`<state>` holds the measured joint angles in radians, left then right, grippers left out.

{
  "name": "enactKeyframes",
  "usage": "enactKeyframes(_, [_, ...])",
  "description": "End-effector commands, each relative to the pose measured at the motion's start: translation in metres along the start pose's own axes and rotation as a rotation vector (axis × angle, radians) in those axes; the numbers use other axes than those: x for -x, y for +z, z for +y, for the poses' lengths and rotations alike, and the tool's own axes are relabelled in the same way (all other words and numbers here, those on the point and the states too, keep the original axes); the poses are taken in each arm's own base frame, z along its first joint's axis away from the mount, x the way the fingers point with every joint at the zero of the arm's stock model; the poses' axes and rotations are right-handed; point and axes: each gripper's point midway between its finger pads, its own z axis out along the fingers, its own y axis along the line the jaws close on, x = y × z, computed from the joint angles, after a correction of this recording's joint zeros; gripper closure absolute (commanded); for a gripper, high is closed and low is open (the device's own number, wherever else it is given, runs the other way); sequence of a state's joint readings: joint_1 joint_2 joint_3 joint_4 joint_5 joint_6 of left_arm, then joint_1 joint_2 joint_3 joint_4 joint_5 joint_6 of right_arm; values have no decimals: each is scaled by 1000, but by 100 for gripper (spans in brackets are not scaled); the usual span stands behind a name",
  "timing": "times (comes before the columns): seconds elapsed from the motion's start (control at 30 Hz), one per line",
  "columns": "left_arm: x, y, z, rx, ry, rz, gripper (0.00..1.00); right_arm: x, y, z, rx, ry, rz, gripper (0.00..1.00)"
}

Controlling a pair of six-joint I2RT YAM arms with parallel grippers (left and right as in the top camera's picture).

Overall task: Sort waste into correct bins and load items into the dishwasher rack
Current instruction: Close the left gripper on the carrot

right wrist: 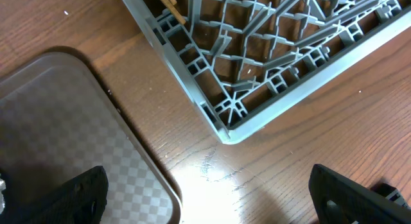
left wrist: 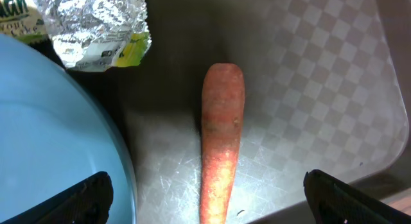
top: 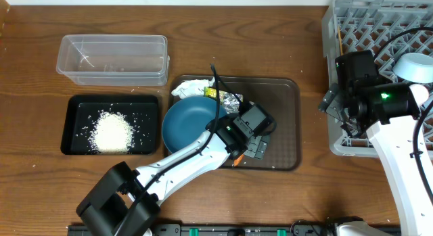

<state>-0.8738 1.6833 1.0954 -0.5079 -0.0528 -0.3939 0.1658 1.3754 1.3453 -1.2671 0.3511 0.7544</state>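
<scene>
I will next move my left gripper down and away from the dark-blue bowl (top: 193, 122), onto the carrot (top: 236, 159) near its thick end.
A small orange carrot (left wrist: 221, 140) lies on the brown serving tray, between the fingers of my open left gripper (left wrist: 215, 201), which touch nothing. Overhead, the left gripper (top: 250, 151) hangs over the tray's front right, with the carrot (top: 236, 159) just showing beside it. A large dark-blue bowl (top: 193, 122) (left wrist: 51, 140) sits to the carrot's left. The foil wrapper (top: 226, 97) (left wrist: 96, 25) and crumpled white paper (top: 191, 88) lie behind the bowl. Rice (top: 111, 132) is heaped in the black tray (top: 73, 124). The clear tub (top: 111, 59) holds nothing. My right gripper (top: 342, 114) (right wrist: 212, 198) is open over bare table, beside the grey rack (top: 369, 26) (right wrist: 257, 51).
The brown serving tray (top: 281, 128) (right wrist: 70, 134) sits mid-table. A light-blue bowl (top: 414, 67) and chopsticks (top: 339, 40) rest in the rack. Bare wood shows between the serving tray and the rack.
</scene>
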Motion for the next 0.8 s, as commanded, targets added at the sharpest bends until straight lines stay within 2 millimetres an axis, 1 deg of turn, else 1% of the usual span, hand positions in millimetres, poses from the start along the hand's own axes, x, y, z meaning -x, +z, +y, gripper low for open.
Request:
enactKeyframes(0.0, [4,-2,-4,5,88,-22,2,2,1,-3,-12,21,-6,1])
enactKeyframes(0.17, [2,-3,-22,-11,154,-47,2,2,1,-3,-11,21,-6,1])
enactKeyframes(0.27, [2,-1,-20,38,174,-64,2,2,1,-3,-12,21,-6,1])
enactKeyframes(0.47, [-4,16,-16,62,175,-29,2,2,1,-3,-12,21,-7,1])
enactKeyframes(0.67, [2,25,-21,51,175,-51,2,2,1,-3,-11,21,-6,1])
enactKeyframes(0.77, [1,30,-23,43,174,-49,2,2,1,-3,-12,21,-6,1])
